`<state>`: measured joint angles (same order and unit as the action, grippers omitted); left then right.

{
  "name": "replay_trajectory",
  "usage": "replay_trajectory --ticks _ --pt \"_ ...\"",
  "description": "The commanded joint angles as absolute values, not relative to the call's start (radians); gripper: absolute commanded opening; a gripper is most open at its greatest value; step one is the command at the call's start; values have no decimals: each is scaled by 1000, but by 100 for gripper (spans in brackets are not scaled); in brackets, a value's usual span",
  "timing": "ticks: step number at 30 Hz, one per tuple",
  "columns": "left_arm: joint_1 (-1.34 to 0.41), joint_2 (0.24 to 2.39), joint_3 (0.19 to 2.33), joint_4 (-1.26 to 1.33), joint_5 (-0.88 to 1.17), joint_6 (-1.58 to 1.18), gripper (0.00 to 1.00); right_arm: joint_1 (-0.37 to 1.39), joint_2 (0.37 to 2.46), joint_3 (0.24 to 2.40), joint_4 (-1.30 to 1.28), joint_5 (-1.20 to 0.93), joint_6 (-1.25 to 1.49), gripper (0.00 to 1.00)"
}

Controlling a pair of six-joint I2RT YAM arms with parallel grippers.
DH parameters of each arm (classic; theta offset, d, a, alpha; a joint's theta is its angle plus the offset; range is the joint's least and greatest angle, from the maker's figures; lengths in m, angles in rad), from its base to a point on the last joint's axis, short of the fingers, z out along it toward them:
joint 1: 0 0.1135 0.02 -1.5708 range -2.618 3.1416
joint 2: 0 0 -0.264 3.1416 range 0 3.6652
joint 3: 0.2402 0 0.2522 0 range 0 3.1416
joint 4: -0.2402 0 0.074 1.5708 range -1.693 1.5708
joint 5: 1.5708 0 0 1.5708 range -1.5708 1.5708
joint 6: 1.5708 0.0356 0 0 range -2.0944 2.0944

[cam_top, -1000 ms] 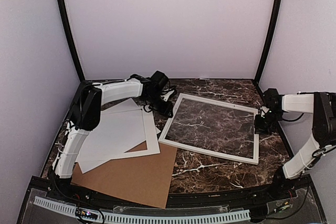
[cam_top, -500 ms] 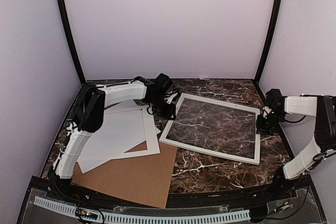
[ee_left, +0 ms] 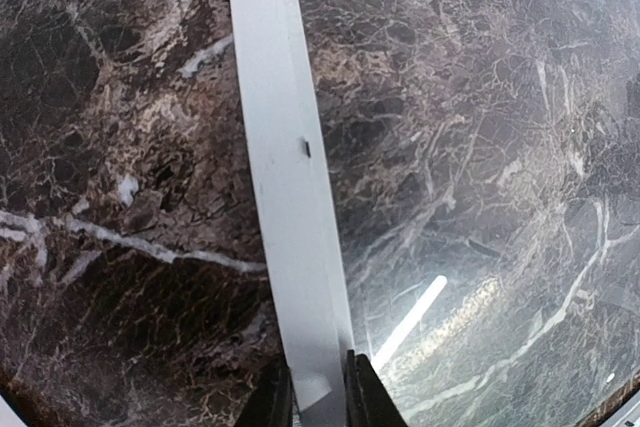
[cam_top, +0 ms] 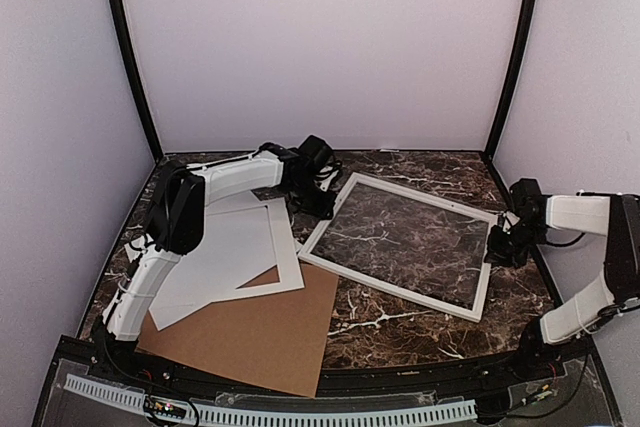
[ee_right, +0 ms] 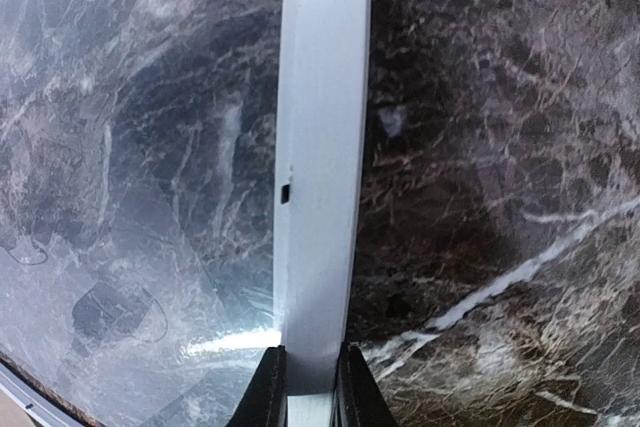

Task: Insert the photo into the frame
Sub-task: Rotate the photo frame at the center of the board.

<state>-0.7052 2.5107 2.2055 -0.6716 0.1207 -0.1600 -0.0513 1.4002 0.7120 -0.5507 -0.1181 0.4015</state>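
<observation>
Next, my right gripper swings the bar farthest from the mat point(ee_right: 322, 197), which is clamped, toward the table's near edge, left in the top view, and releases it.
The frame point(cam_top: 425, 196), white with thin rails and a see-through centre, sits slanted over the marble table, held at both ends. My left gripper point(cam_top: 318, 205) is shut on its left rail; in the left wrist view the rail point(ee_left: 285, 177) runs up from between the black fingers of that gripper point(ee_left: 320, 407). My right gripper point(cam_top: 497, 247) is shut on the right rail. The right wrist view shows this rail point(ee_right: 320, 147) clamped by the gripper point(ee_right: 308, 397). The photo's printed side is hidden; only white sheets lie at the left.
A white wide-bordered mat point(cam_top: 288, 257) lies left of the frame on other white sheets point(cam_top: 215, 257). A brown cardboard sheet point(cam_top: 260, 332) lies under them toward the near edge. Walls and black corner posts point(cam_top: 130, 57) enclose the table point(cam_top: 400, 322).
My left gripper has closed on the frame's left rail. The frame has turned slightly, its near right corner swinging left, and the right gripper has shifted a little toward the near edge with its rail.
</observation>
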Motion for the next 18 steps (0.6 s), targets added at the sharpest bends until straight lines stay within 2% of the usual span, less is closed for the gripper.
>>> replay_trajectory --ticks 1,6,9,15,17,18 --pt "-718 2505 2272 -687 125 -57 0 -17 1314 656 -440 -254 479 8" --pt "-693 2514 2278 -640 145 8 0 83 1235 575 -401 -266 577 10" --pt "-683 2531 2283 -627 133 64 0 135 1202 536 -385 -266 626 15" --pt "-672 2591 2337 -610 85 179 0 192 1126 518 -422 -260 658 39" --pt "-664 2612 2365 -592 59 192 6 192 1089 546 -474 -212 647 46" --pt "-661 2614 2373 -566 44 191 16 191 1070 565 -501 -177 641 51"
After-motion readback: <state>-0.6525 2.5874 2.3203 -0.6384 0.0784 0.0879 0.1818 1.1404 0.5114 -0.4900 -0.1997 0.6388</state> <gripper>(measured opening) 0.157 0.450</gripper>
